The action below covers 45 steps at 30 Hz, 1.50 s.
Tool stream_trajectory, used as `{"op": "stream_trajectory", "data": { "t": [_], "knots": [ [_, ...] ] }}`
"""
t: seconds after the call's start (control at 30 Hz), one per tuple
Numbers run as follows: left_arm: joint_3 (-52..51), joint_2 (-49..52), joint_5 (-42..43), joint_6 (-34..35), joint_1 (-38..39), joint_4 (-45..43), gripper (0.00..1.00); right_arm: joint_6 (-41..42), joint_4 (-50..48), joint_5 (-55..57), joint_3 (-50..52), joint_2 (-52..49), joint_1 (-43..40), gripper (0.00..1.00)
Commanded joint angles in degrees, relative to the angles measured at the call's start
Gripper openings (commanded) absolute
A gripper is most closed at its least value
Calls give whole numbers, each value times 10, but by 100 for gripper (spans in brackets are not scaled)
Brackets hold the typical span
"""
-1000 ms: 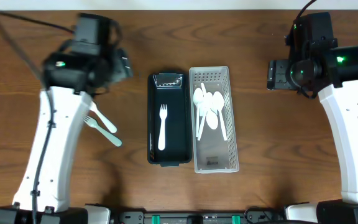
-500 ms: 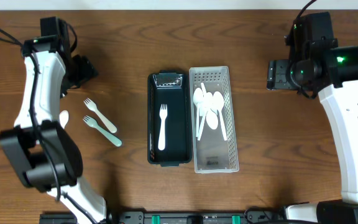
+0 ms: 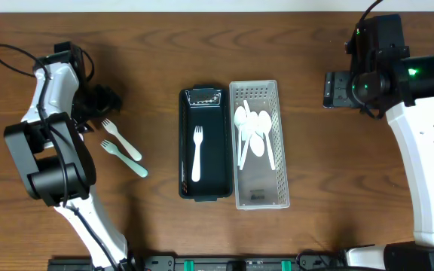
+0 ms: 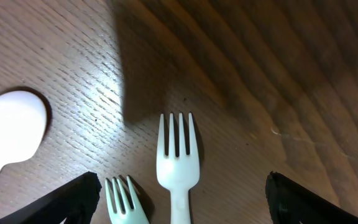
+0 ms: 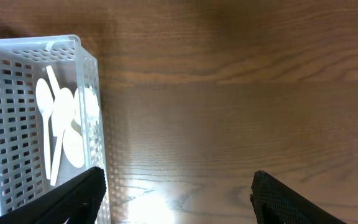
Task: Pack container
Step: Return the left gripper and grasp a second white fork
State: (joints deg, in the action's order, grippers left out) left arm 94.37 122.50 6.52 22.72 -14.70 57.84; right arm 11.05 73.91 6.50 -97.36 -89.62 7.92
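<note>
The left gripper lowers next onto the head of the white fork between its open fingers, with the green fork [image 3: 125, 159] off beside it.
A black container [image 3: 184, 162] stands mid-table with a white fork [image 3: 197, 153] lying in it. On the table to its left lie a white fork [image 3: 121, 140] and a pale green fork [image 3: 125, 159]. My left gripper [image 3: 98, 101] is open and empty, just above their tines. In the left wrist view the white fork [image 4: 178, 152] lies between my open fingers [image 4: 182, 202]. The green fork [image 4: 127, 200] is beside it and a white spoon [image 4: 12, 124] lies at the left. My right gripper [image 3: 339, 90] is open and empty, right of the basket, as the right wrist view [image 5: 179, 199] shows.
A white perforated basket [image 3: 285, 154] holding several white spoons [image 3: 253, 134] stands against the container's right side. It also shows in the right wrist view [image 5: 91, 93]. Bare wood lies under my right gripper. The left arm stretches along the table's left edge.
My left arm has moved slightly to the left. Its gripper has come down near the two loose forks. The right arm, container and basket have not moved.
</note>
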Motion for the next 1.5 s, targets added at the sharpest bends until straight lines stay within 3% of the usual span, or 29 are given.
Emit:
{"op": "stream_trajectory", "data": {
  "t": [0.0,1.17,1.47],
  "knots": [
    [-4,14,6,5,0,1,88,-8,0,6,3,-5,-4,79],
    [-69,27,21,5,0,-59,88,-8,5,6,3,-5,-4,79],
    [-69,27,21,5,0,-59,63,-9,5,6,3,-5,-4,79]
  ]
}}
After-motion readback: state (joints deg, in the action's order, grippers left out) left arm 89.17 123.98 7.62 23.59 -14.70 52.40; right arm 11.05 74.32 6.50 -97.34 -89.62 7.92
